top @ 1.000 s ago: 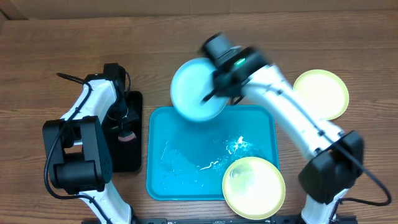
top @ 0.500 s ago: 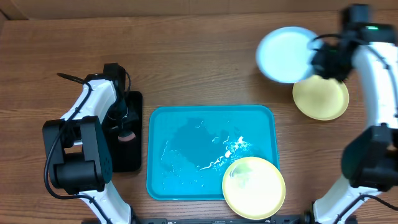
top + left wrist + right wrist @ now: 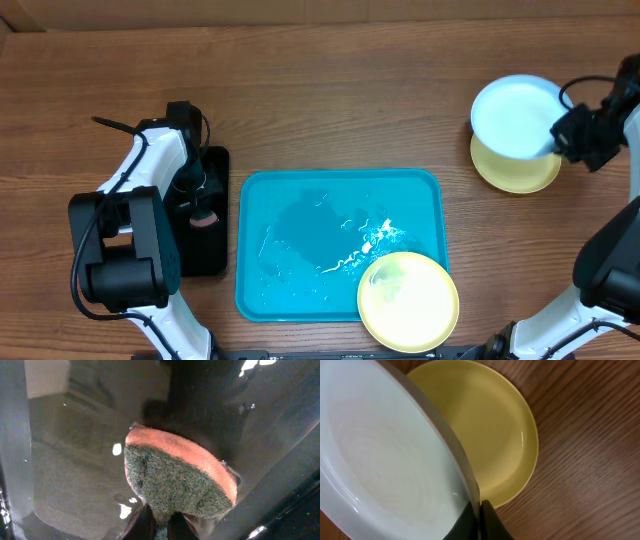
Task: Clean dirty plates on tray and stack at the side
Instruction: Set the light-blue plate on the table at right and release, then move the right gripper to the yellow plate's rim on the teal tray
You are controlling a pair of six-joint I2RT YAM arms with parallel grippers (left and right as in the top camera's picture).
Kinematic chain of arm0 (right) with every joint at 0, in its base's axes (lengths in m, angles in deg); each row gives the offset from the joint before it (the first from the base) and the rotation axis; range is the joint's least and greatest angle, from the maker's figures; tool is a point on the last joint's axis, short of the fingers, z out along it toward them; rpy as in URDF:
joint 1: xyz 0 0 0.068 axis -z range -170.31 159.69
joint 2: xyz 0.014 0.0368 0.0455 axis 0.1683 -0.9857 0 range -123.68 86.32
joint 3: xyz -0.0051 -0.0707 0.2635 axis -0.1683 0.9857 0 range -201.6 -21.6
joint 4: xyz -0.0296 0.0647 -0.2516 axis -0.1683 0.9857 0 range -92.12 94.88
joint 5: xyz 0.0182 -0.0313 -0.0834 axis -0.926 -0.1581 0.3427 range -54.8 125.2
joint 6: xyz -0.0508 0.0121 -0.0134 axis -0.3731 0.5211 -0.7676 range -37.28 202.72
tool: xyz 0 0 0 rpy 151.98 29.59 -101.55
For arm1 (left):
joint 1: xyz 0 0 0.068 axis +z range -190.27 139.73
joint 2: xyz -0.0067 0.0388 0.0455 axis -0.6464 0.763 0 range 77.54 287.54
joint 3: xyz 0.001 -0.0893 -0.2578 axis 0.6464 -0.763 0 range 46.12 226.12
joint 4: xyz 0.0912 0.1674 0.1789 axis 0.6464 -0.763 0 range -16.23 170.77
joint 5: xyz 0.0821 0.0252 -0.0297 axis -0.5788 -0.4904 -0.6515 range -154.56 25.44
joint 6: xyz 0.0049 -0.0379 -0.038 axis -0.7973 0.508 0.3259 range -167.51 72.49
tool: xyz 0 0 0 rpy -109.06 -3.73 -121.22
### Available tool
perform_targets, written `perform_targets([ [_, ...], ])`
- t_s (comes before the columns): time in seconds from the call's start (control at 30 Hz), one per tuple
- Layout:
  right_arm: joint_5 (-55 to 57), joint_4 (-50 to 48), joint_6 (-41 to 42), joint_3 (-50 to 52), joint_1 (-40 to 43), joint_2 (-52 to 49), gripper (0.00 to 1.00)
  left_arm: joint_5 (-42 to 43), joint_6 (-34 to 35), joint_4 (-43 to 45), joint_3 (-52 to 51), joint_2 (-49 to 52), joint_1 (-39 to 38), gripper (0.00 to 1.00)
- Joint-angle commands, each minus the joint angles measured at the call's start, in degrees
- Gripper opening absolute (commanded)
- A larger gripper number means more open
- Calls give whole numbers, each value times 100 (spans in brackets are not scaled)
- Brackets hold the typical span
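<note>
Next, my right gripper lowers and draws back and releases the light blue plate [image 3: 513,116] onto the pale yellow plate [image 3: 515,174], as that lies below and back from the gripper.
My right gripper [image 3: 557,136] [image 3: 480,516] is shut on the rim of the light blue plate [image 3: 513,116] [image 3: 385,455]. It holds that plate tilted just above a pale yellow plate [image 3: 515,177] [image 3: 492,425], which lies on the wood at the right side. A second pale yellow plate [image 3: 408,300] rests on the near right corner of the turquoise tray [image 3: 290,215], whose floor looks wet. Over the black tray [image 3: 216,160], my left gripper [image 3: 197,198] [image 3: 161,524] is shut on an orange and green sponge [image 3: 204,219] [image 3: 175,477].
The black tray's floor [image 3: 65,460] shines with water under the sponge. Bare wooden table [image 3: 330,100] lies behind the turquoise tray and between it and the plates on the right. The left arm's base [image 3: 232,355] stands at the near left.
The right arm has swung the light blue plate from the turquoise tray's far edge to the right, down over the yellow plate at the side. The left arm has not moved.
</note>
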Motion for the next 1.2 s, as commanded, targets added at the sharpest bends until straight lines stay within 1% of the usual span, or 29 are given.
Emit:
perform_targets([
  [0.0,52,-184,302,365,197,173,4,50,-74,42,-28,-2,11,4],
  [0.17,46,-446,413,824,518,168,4,50,-74,44,-28,-2,11,4],
  [0.4,35,-629,422,1073,741,101,4,26,-116,48,-28,-2,9,4],
  [0.7,-55,-839,428,1073,264,-245,4,26,-114,37,-28,-2,11,4],
  [0.73,-52,-848,540,1073,212,-247,4,26,-114,33,-28,-2,11,4],
  [0.97,-55,-890,577,1071,184,-247,4,28,-140,24,-28,-2,9,4],
  [1.0,-55,-876,577,1073,190,-247,18,26,-140,24,-28,-2,9,4],
  [1.03,-55,-866,575,1071,190,-247,38,28,-140,24,-28,-2,11,4],
  [1.07,-55,-857,570,1071,188,-247,62,26,-140,24,-28,-2,11,4],
  [1.1,-57,-846,525,1071,188,-247,65,28,-140,22,-28,-2,9,4],
  [1.17,-57,-776,400,1043,188,-245,65,28,-140,22,-28,-2,9,4],
])
